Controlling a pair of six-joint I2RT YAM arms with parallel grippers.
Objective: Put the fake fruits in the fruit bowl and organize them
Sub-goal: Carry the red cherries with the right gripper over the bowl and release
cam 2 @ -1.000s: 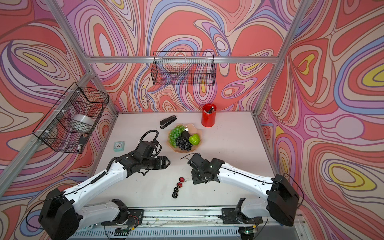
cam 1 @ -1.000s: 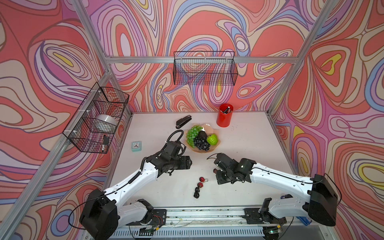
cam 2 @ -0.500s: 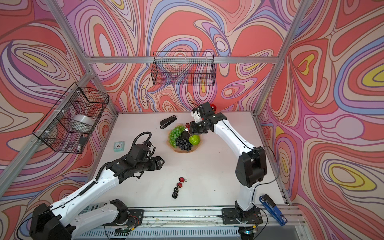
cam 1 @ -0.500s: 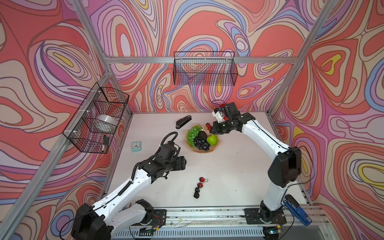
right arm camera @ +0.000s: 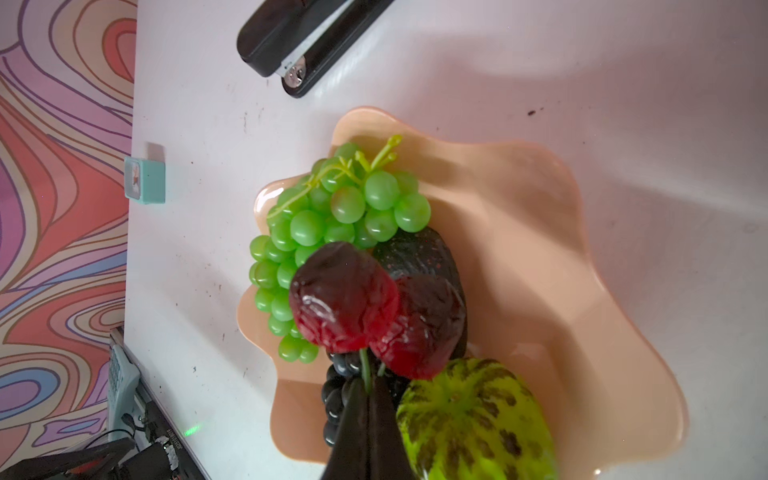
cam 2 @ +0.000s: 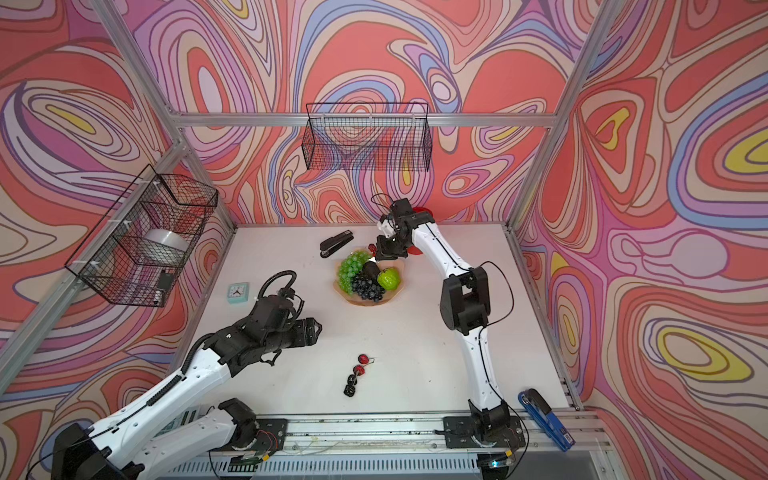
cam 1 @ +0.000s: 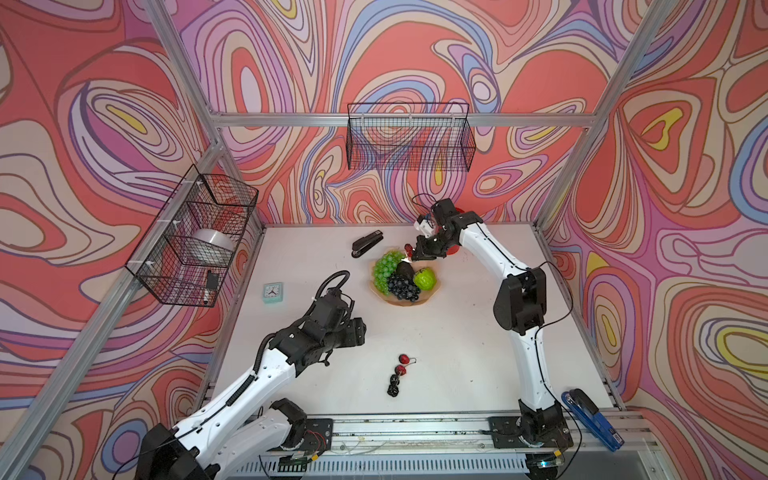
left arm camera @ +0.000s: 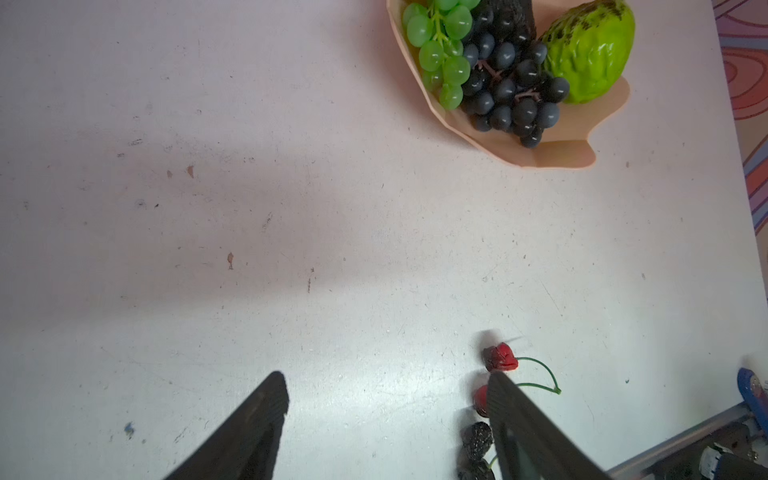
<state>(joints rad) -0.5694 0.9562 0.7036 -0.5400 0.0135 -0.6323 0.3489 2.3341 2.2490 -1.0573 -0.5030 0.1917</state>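
Observation:
My right gripper moves down toward the avocado's side by the lime-green fruit (right arm camera: 461, 337) next and releases the stems there, since the cherries still dangle above the bowl's contents.
The peach-pink fruit bowl (cam 1: 415, 302) holds green grapes (cam 1: 384, 266), dark purple grapes (cam 1: 402, 286), an avocado (cam 1: 405, 270) and a lime-green fruit (cam 1: 424, 279). My right gripper (right arm camera: 368, 384) hangs over the bowl's far side, shut on the stems of two red cherries (right arm camera: 345, 299) that dangle above the grapes. Another red cherry pair (cam 1: 402, 363) and a pair of dark cherries (cam 1: 393, 384) lie on the table near the front. My left gripper (left arm camera: 386, 384) stands open and holds nothing, above the table left of them; one finger covers part of a cherry (left arm camera: 500, 359).
A black stapler (cam 1: 366, 243) lies behind the bowl to the left. A red cup (cam 1: 455, 249) is mostly hidden behind the right arm. A teal clock (cam 1: 273, 292) stands at the left and a blue tool (cam 1: 590, 417) at the front right corner. Wire baskets hang on the walls.
The right gripper has gone from low over the table's front to above the bowl's far side, then moved slightly further left and back. The left gripper has drawn back slightly to the left.

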